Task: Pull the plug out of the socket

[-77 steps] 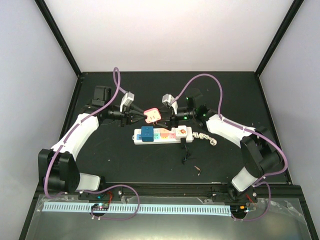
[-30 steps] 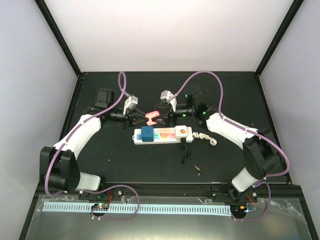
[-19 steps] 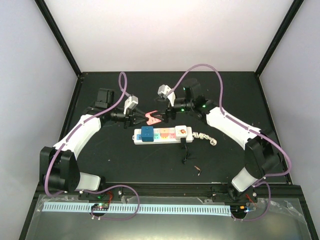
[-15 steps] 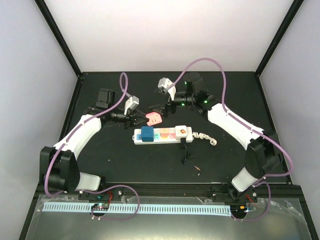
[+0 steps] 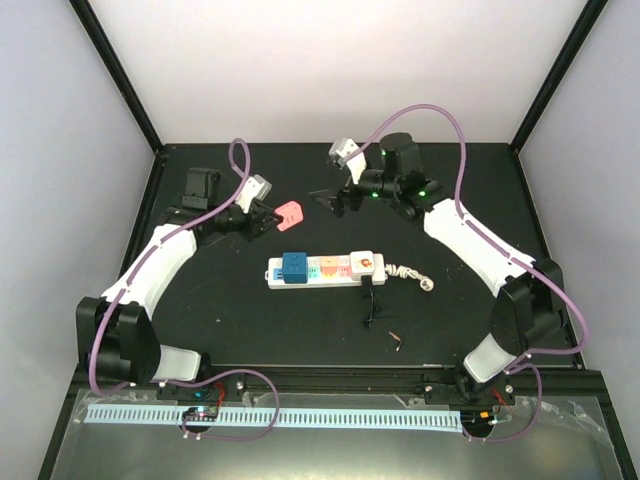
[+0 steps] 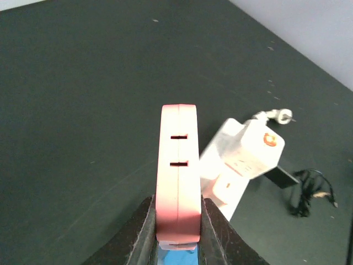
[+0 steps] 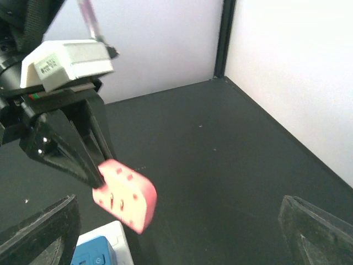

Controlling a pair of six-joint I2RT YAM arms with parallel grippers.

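Observation:
My left gripper moves to the left in the top view next and lowers the pink plug, already off the socket, to the table [image 5: 228, 246].
The socket, a long white power strip [image 5: 325, 270], lies flat on the black table with a blue block [image 5: 294, 267] and a white-and-orange plug [image 5: 364, 263] in it. It also shows in the left wrist view [image 6: 242, 160]. My left gripper [image 5: 272, 217] is shut on a pink plug [image 5: 289, 214], held above the table behind the strip's left end. In the left wrist view the pink plug [image 6: 177, 176] is clamped edge-on in the gripper [image 6: 177, 221]. My right gripper [image 5: 325, 198] is open and empty, just right of the plug. Its wrist view shows the gripper [image 7: 177, 221] wide open and the plug [image 7: 124, 196] apart from it.
The strip's bundled white cord [image 5: 410, 274] lies at its right end. A thin black cable [image 5: 370, 305] and a small brown bit [image 5: 394, 338] lie in front of the strip. Black frame posts and white walls close in the table.
Both grippers were at the pink plug above the strip. The right gripper let go, opened and drew back to the far side. The left gripper carried the plug back and to the left.

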